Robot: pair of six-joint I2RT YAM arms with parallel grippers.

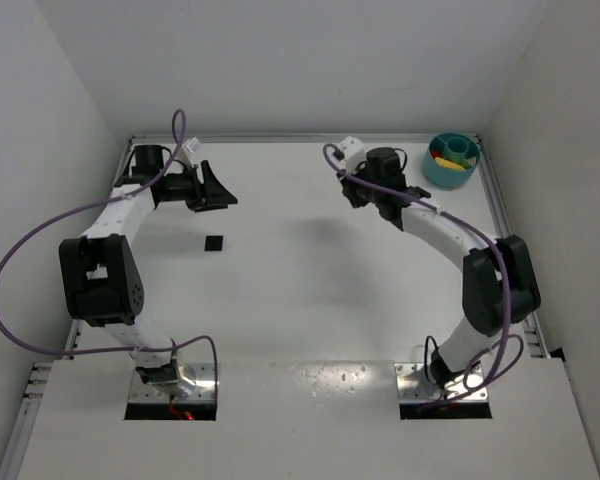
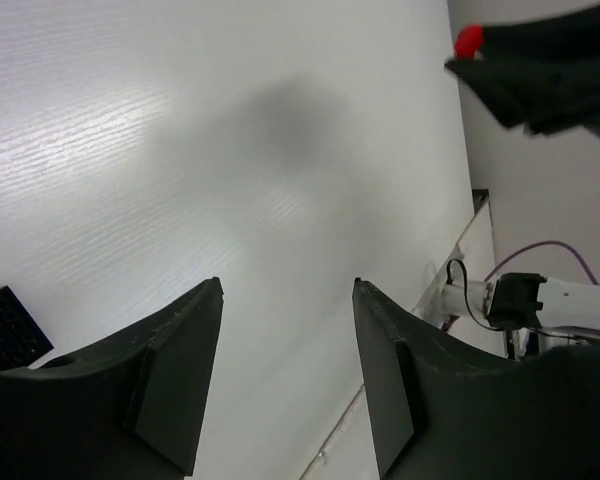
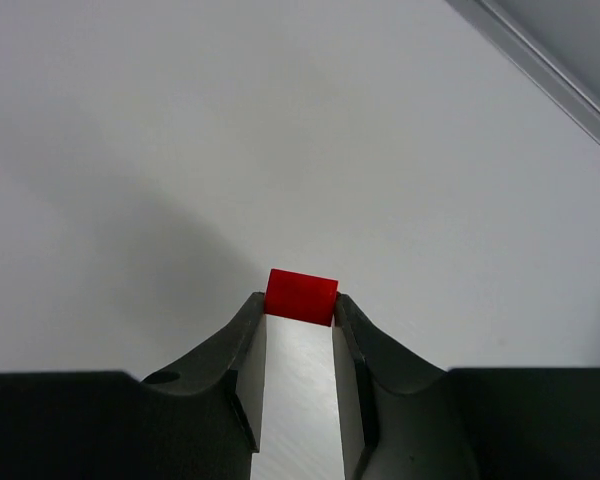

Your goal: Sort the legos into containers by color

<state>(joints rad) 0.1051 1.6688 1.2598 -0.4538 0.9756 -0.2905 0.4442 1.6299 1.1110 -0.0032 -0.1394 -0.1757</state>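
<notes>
The robot's right gripper should move outward and to the right in the top view, over the teal bowl's red section, and release the red lego there, because red already shows in that section.
A small red lego (image 3: 301, 297) is pinched between the fingertips of my right gripper (image 3: 300, 305), which is shut on it above the bare table. From above, that gripper (image 1: 372, 203) hangs left of the round teal bowl (image 1: 452, 160), whose compartments hold a yellow brick (image 1: 446, 158). My left gripper (image 1: 212, 200) is open and empty at the back left. In the left wrist view its jaws (image 2: 288, 285) stand apart over the table. A black pad (image 1: 214, 243) lies on the table just in front of it, seen also as a black pad (image 2: 5, 325) at the wrist view's left edge.
The bowl stands in the back right corner against the table's metal rail (image 1: 500, 215). White walls close in the back and both sides. In the left wrist view, the right gripper's fingers with the red lego (image 2: 468, 40) show at the top right.
</notes>
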